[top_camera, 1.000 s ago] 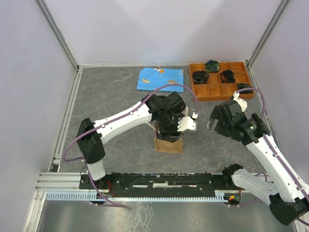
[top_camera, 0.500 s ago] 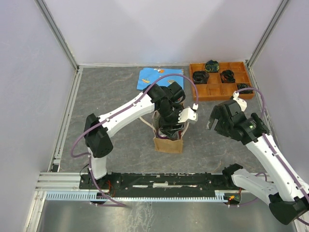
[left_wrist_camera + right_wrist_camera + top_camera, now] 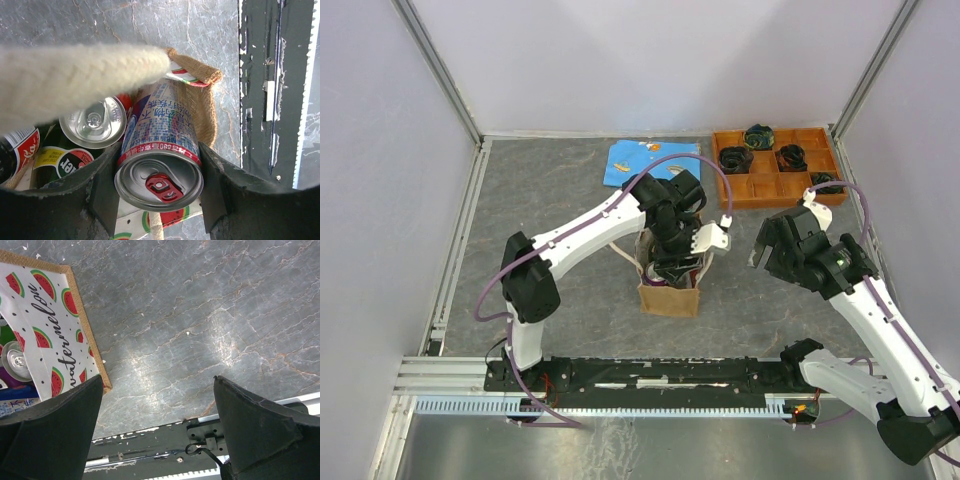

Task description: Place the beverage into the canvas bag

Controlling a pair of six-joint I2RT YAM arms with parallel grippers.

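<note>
The top of the can still sticks out above the bag's opening. I will next move my left gripper down and back into the bag's near corner.
The canvas bag (image 3: 668, 298) stands upright in the middle of the table, tan with a white watermelon print. My left gripper (image 3: 672, 262) reaches into its mouth from above. In the left wrist view the gripper (image 3: 159, 186) is shut on a blue-and-white beverage can (image 3: 161, 145) with a red tab, and the can's lower part is inside the burlap bag (image 3: 202, 107). Another silver-topped can (image 3: 93, 122) and a dark bottle (image 3: 55, 157) lie inside. A white rope handle (image 3: 75, 75) crosses close to the lens. My right gripper (image 3: 760, 256) is open and empty, right of the bag (image 3: 47, 325).
An orange compartment tray (image 3: 780, 198) with dark coiled items stands at the back right. A blue cloth (image 3: 653, 163) lies at the back middle. The black rail (image 3: 150, 450) runs along the near edge.
My left wrist has barely moved and stays over the bag's mouth with the can in the opening. The right arm has not moved.
</note>
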